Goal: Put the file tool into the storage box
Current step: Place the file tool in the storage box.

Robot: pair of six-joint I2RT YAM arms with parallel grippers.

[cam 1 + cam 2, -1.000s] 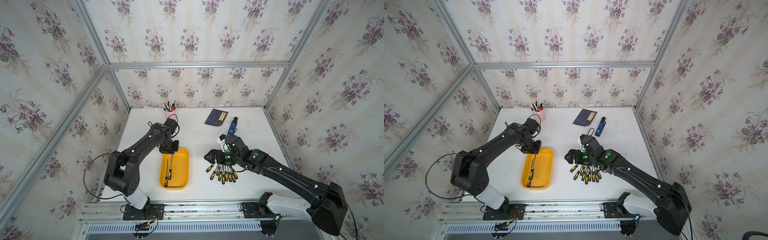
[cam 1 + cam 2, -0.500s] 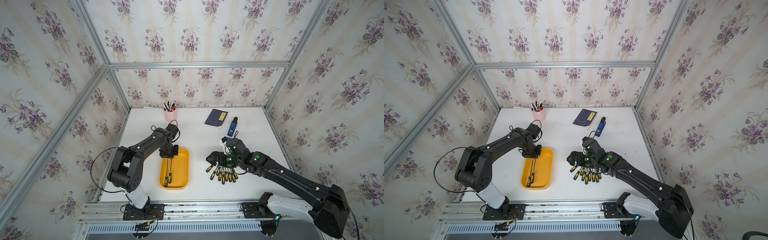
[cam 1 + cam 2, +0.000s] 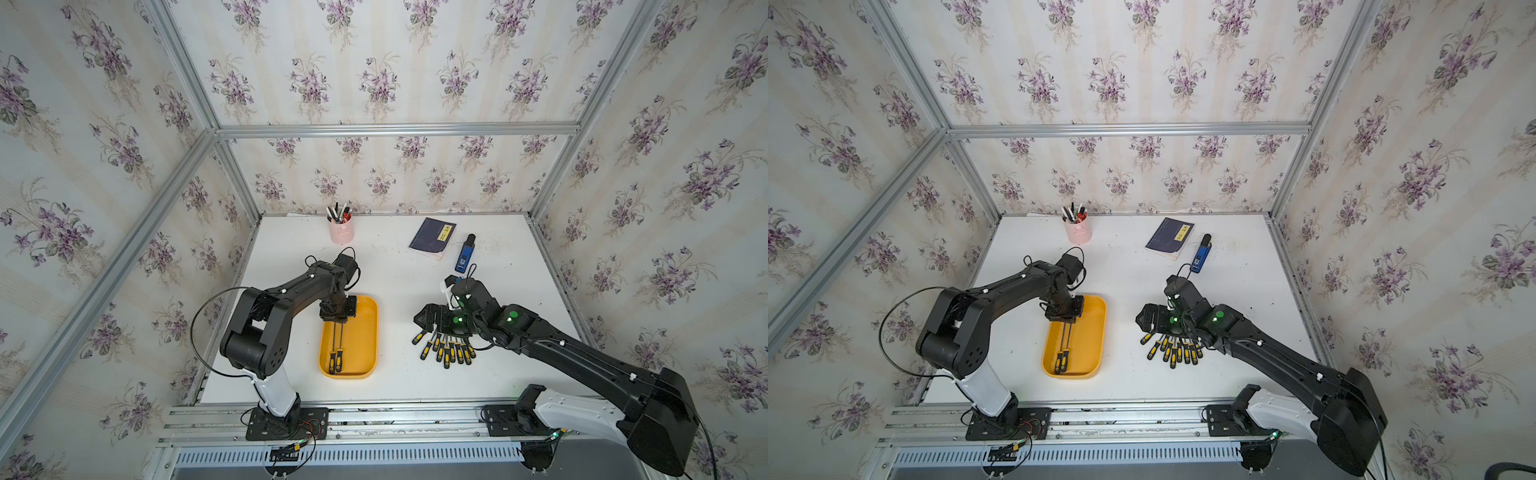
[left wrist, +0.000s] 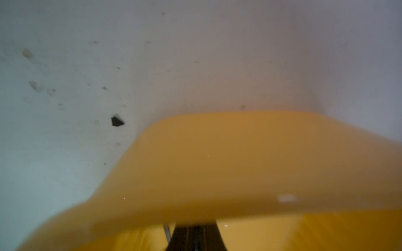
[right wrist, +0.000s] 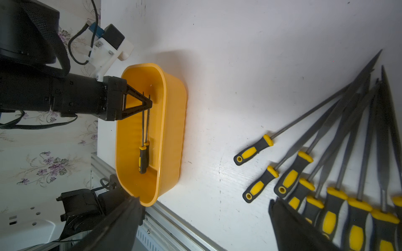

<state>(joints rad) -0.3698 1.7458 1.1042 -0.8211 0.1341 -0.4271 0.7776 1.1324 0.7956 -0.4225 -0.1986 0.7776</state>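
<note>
The left gripper will go down a little toward the box's bottom (image 3: 342,330) beside the other file and let go of the one file's thin stem, since that file's handle already rests there.
The storage box (image 3: 362,332) (image 3: 1093,332) is a shallow orange tray left of the table's middle. Two black-and-yellow file tools (image 3: 336,356) (image 3: 1060,362) (image 5: 143,156) lie side by side in it. My left gripper (image 3: 337,319) (image 3: 1062,319) (image 4: 195,231) sits low at the box's far end, shut on the thin shaft of one file, whose handle rests on the box floor. Several more files (image 3: 446,353) (image 3: 1177,353) (image 5: 304,165) fan out on the table to the right. My right gripper (image 3: 432,319) (image 3: 1152,319) (image 5: 204,200) hovers open over their shafts.
A pink pen cup (image 3: 341,232) stands at the back. A dark blue booklet (image 3: 432,239) and a blue device (image 3: 464,257) lie at the back right. The box's orange rim (image 4: 239,163) crosses the lower half of the left wrist view, with white table above it. A metal rail (image 5: 174,219) runs along the table's front edge.
My left gripper has come down into the box's far end, still shut, and its elbow has folded lower. The right gripper has drifted only slightly above the fanned files.
</note>
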